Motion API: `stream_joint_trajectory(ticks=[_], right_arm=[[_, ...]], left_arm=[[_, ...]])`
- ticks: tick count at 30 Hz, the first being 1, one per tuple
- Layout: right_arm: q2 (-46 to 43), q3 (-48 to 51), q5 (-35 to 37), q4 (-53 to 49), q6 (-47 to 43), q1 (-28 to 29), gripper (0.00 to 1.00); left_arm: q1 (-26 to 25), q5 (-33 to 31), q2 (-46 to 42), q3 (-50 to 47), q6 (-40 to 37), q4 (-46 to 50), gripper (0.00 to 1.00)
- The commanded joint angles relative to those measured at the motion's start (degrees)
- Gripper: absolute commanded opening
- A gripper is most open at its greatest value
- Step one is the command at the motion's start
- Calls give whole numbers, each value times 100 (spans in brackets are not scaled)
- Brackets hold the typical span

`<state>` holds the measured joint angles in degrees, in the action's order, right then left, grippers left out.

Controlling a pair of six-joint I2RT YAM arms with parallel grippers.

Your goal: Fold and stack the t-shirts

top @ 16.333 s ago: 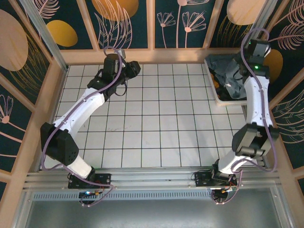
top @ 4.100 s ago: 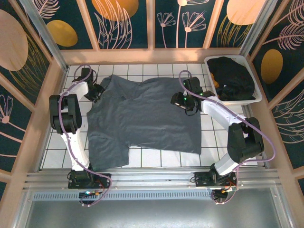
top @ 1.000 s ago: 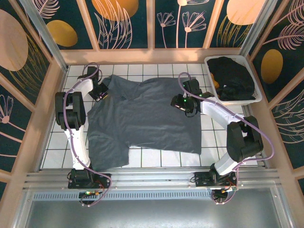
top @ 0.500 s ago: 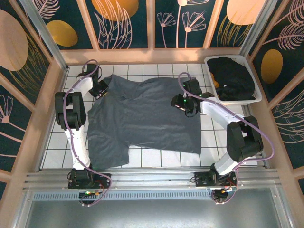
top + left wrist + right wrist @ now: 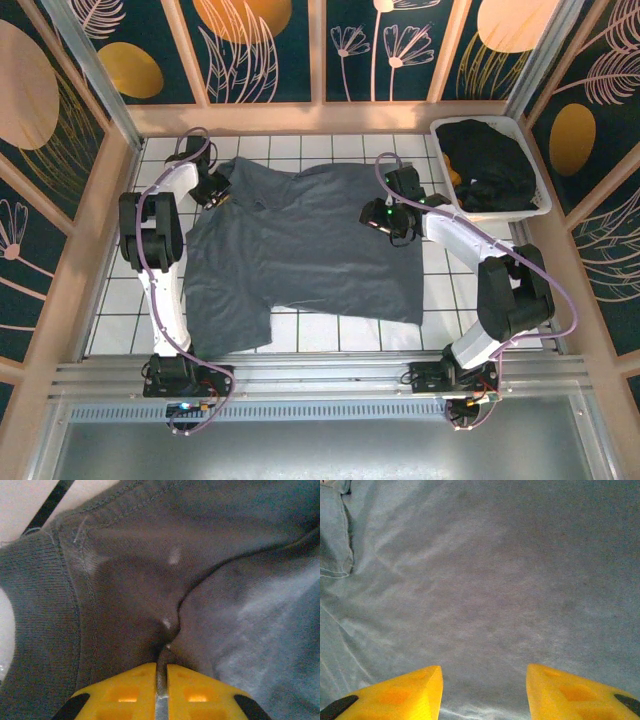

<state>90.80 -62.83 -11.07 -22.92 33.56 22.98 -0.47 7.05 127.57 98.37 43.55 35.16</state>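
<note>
My left gripper lifts next and draws the t-shirt's fold outward to the back wooden bar (image 5: 238, 121), releasing it there. The t-shirt's far sleeve lies bunched near the collar.
A slate blue-grey t-shirt (image 5: 300, 240) lies spread flat across the tiled table. My left gripper (image 5: 213, 190) sits at the shirt's far left corner, beside the ribbed collar band. In the left wrist view my left gripper (image 5: 162, 667) is shut on a thin fold of the t-shirt (image 5: 130, 580). My right gripper (image 5: 385, 222) hovers over the shirt's right side. It stands open in the right wrist view (image 5: 484, 680), with flat fabric (image 5: 485, 580) below and nothing between the fingers. Black t-shirts (image 5: 490, 165) lie heaped in the bin.
A white plastic bin (image 5: 540, 208) stands at the back right corner. Wooden rails and patterned panels wall the table on three sides. Bare white tiles (image 5: 470, 290) show to the right of the shirt and along the front edge.
My left gripper has moved down and to the left, to the shirt's far left corner. The right arm has moved down and to the left, away from the bin.
</note>
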Motion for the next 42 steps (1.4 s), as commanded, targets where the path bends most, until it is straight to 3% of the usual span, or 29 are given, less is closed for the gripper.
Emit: stream_joint_trajectory(ticks=[1,20,25,28,31,37,42], right_arm=[[-209,99,-97,46,94,32,48],[-174,112,-132,86,107,54,48],[-171,112,-132,77,102,59,48],[-171,106,-124,80,98,58,48],[-179,121,-123,76,100,57,48],[-188,117,-89,94,98,57,48],[-205,77,-73,29,89,57,48]], left_arm=[[-41,7,55,106,-43,-3,18],[-93,-11,33,117,-26,-99,14],[-102,-2,49,104,-14,-114,9],[-102,-11,36,117,-7,-123,0],[-120,78,-32,197,82,-186,0],[-129,768,-65,542,584,-1238,0],[-129,1174,484,1398,1293,-2476,0]])
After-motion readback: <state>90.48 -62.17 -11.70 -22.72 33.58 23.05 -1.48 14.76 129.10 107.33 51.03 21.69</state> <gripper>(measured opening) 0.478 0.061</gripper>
